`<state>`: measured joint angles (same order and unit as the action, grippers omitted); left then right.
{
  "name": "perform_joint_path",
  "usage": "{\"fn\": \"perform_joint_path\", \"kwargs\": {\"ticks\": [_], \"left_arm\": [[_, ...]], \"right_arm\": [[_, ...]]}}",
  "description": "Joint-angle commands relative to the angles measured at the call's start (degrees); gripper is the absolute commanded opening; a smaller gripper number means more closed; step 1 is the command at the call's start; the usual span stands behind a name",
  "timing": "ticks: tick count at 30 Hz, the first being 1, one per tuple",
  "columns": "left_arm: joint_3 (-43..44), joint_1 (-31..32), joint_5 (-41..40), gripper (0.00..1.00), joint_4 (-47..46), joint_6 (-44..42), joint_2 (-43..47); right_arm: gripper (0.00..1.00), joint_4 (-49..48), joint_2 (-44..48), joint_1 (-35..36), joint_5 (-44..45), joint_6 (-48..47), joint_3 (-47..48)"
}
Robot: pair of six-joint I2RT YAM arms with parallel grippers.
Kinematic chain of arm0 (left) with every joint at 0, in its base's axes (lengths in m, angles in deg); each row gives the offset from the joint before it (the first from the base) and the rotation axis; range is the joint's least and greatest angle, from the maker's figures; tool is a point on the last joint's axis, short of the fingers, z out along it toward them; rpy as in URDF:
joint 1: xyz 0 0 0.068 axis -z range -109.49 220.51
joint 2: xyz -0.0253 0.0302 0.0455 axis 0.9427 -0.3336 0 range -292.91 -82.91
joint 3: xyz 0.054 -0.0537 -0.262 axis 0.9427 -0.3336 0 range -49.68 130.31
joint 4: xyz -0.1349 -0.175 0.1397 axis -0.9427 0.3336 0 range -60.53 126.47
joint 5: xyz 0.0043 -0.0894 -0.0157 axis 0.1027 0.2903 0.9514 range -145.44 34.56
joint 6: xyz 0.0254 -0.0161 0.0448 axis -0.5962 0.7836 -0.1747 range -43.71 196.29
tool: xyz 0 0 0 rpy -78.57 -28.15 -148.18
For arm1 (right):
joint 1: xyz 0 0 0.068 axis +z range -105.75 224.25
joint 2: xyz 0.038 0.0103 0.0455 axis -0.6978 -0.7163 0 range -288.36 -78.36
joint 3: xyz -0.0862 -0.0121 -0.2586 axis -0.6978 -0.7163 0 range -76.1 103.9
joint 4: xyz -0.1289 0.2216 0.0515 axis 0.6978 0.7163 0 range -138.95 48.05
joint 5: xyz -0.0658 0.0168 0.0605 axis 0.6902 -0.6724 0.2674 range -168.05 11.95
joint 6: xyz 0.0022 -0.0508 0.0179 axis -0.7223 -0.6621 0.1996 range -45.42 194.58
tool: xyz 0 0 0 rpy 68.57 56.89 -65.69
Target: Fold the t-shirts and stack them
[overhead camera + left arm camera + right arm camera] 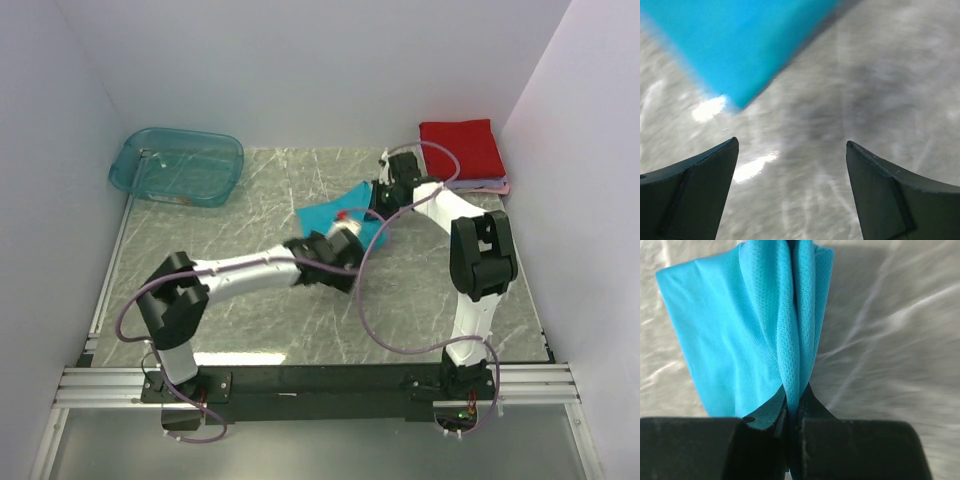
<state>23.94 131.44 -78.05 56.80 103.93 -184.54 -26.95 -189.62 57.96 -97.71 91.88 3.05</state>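
My right gripper will next carry the folded teal t-shirt outward and to the right in the top view and let go of it on top of the red t-shirt point(460, 148), where the stack is.
The teal t-shirt point(335, 210) lies folded and partly lifted in the middle of the table. My right gripper point(385, 192) is shut on its edge; in the right wrist view the cloth point(755, 340) hangs bunched from the closed jaws point(795, 405). My left gripper point(352, 236) is open and empty just in front of the shirt; in the left wrist view a teal corner point(740, 45) lies beyond the spread fingertips point(792, 145). A folded red t-shirt point(460, 148) sits on a pale lilac one point(490, 186) at the back right.
A see-through teal plastic tub point(178, 165) stands at the back left. White walls close in the table on three sides. The right arm's cable point(365, 300) loops over the marbled tabletop point(250, 320).
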Motion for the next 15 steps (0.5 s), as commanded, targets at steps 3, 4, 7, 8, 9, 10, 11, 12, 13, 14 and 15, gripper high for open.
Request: {"fn": "perform_joint_path", "kwargs": {"ticks": [3, 4, 7, 8, 9, 10, 11, 12, 13, 14, 15], "left_arm": [[1.87, -13.53, 10.99, 0.96, 14.49, 4.71, 3.18], [1.61, -17.90, 12.40, 0.96, 15.03, 4.27, 3.71], [0.38, -28.35, 18.97, 0.98, 14.68, 3.30, 7.13], [0.29, -31.10, 20.49, 0.99, 14.59, 2.95, 8.19], [0.20, -33.83, 21.81, 0.99, 14.50, 2.69, 8.54], [-0.32, -38.73, 22.60, 1.00, 14.07, 2.51, 8.72], [-0.85, -41.04, 23.13, 0.99, 13.54, 2.86, 9.25], [-2.68, -43.06, 23.31, 0.99, 11.54, 3.38, 9.51], [-3.92, -46.13, 24.01, 0.99, 10.38, 4.69, 9.69], [-5.32, -47.20, 23.84, 0.99, 8.81, 5.40, 10.13], [-8.21, -48.00, 23.41, 0.99, 6.27, 5.93, 10.04]], "right_arm": [[0.00, 11.56, -2.81, -1.94, 12.61, -15.43, 11.70], [0.00, 12.18, -3.08, -2.20, 14.02, -16.50, 12.85], [0.00, 12.98, -3.61, -3.16, 19.48, -20.02, 16.11], [0.00, 13.16, -3.70, -3.26, 21.14, -20.55, 16.81], [0.00, 12.90, -3.79, -3.60, 22.37, -21.68, 18.21], [0.00, 12.89, -3.79, -3.96, 24.21, -22.22, 19.01], [0.00, 12.89, -3.96, -4.31, 25.27, -22.83, 20.59], [0.00, 13.42, -4.14, -4.57, 25.89, -24.23, 21.82], [0.00, 14.03, -4.49, -4.75, 26.34, -24.94, 23.14], [0.00, 14.73, -5.19, -5.27, 26.60, -25.90, 26.02], [0.00, 15.96, -5.45, -5.54, 26.86, -26.09, 27.62]]}}
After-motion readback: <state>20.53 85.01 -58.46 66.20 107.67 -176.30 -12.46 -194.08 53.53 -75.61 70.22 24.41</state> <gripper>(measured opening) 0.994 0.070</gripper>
